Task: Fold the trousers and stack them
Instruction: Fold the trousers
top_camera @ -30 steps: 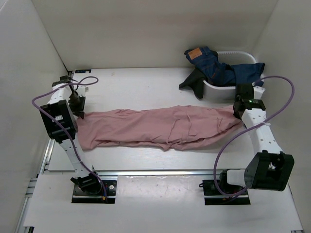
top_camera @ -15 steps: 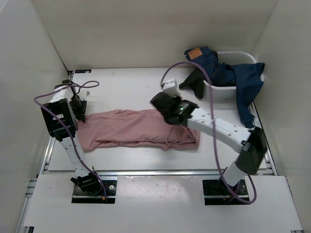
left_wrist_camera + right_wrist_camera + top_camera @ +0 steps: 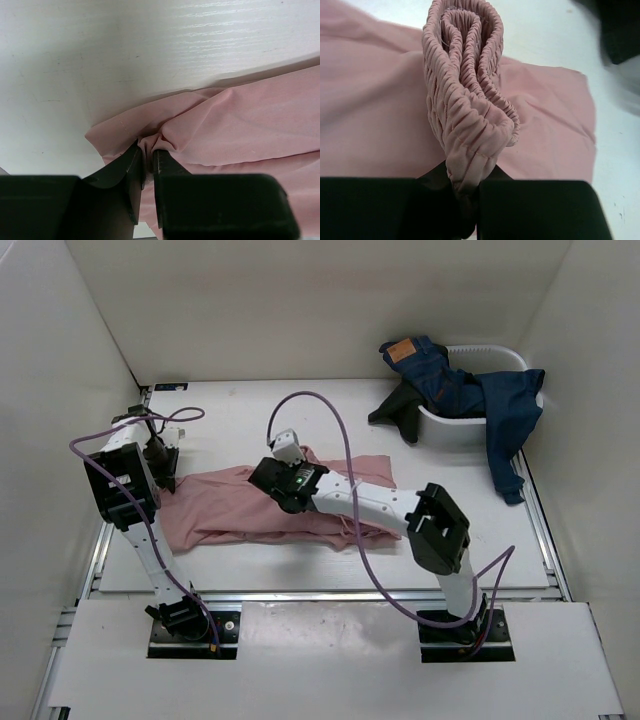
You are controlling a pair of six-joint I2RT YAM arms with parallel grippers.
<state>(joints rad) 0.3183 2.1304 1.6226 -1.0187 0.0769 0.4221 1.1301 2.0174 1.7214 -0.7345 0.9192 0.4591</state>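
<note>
I should next move my right gripper to the left in the top view and down onto the trouser legs and release the waistband, because my gripper is above the legs.
The dusty-pink trousers lie across the table's middle, folded over on themselves. My left gripper is shut on their left end, pinching a bunched fold on the table. My right gripper is shut on the gathered waistband, which stands up in a ruffled loop between the jaws. The right arm reaches far left over the cloth, holding the waist end above the trouser legs. The drawstrings are not visible.
A white basket at the back right holds blue jeans and a dark garment hanging over its rim. White walls close in the left, back and right. A purple cable arcs over the right arm.
My right gripper has carried the waist end from the far right leftward over the legs, folding the trousers. The left gripper has stayed put on the left end.
</note>
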